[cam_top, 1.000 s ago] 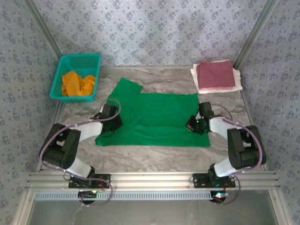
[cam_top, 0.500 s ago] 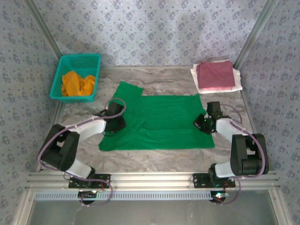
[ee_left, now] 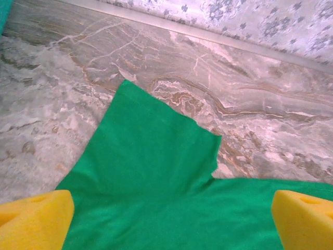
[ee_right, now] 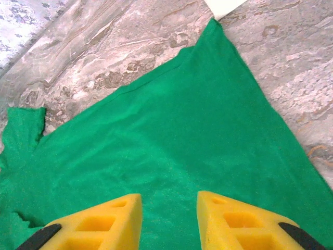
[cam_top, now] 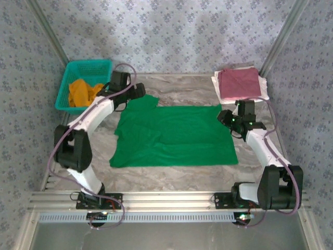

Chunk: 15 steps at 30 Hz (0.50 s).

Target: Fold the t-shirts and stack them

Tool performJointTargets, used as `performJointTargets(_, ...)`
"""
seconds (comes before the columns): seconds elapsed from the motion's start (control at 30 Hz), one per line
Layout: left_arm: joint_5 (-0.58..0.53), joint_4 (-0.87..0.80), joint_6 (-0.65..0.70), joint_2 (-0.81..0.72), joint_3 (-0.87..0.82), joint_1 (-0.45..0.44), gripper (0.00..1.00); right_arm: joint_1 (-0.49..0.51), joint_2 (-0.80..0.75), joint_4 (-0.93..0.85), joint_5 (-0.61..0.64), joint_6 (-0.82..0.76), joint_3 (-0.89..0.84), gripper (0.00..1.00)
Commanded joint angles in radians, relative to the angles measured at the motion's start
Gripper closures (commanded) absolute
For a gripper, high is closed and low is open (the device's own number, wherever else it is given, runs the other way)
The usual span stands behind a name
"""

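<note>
The green sleeve's far corner, which juts onto bare marble, comes next, and my left gripper moves outward and down to it.
A bright green t-shirt (cam_top: pixel 174 136) lies spread flat in the middle of the table, one sleeve (ee_left: pixel 151 140) sticking out at its far left. Above that sleeve hovers my left gripper (cam_top: pixel 136 93), its yellow fingers (ee_left: pixel 34 219) wide open and holding nothing. Over the shirt's right edge (ee_right: pixel 208 120) my right gripper (cam_top: pixel 228 118) is open, with only green cloth showing between its pads (ee_right: pixel 101 221). A folded maroon-pink t-shirt (cam_top: pixel 239 83) rests on a white one (cam_top: pixel 264 95) at the back right. An orange t-shirt (cam_top: pixel 84 92) sits crumpled in the basket.
The teal mesh basket (cam_top: pixel 86 65) stands at the back left, just left of my left arm. Patterned walls close in the back and sides. Bare marble table (cam_top: pixel 171 174) runs in front of the green shirt.
Both grippers let go of the green shirt's sides and opened. The left arm swung back to the far sleeve; the right lifted toward the far right. The shirt lies shifted slightly right.
</note>
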Motion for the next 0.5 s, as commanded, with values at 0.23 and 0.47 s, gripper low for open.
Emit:
performJointTargets(0.23,0.041,-0.173,0.073,0.325,0.389,0.039,0.17,-0.022,-0.07,0.062,-0.027,-0.049,-0.076,0.59)
performJointTargets(0.47,0.067,-0.274,0.063,0.558,0.667,0.072,0.17,-0.026,-0.098,0.033,-0.041,-0.063,-0.063,0.58)
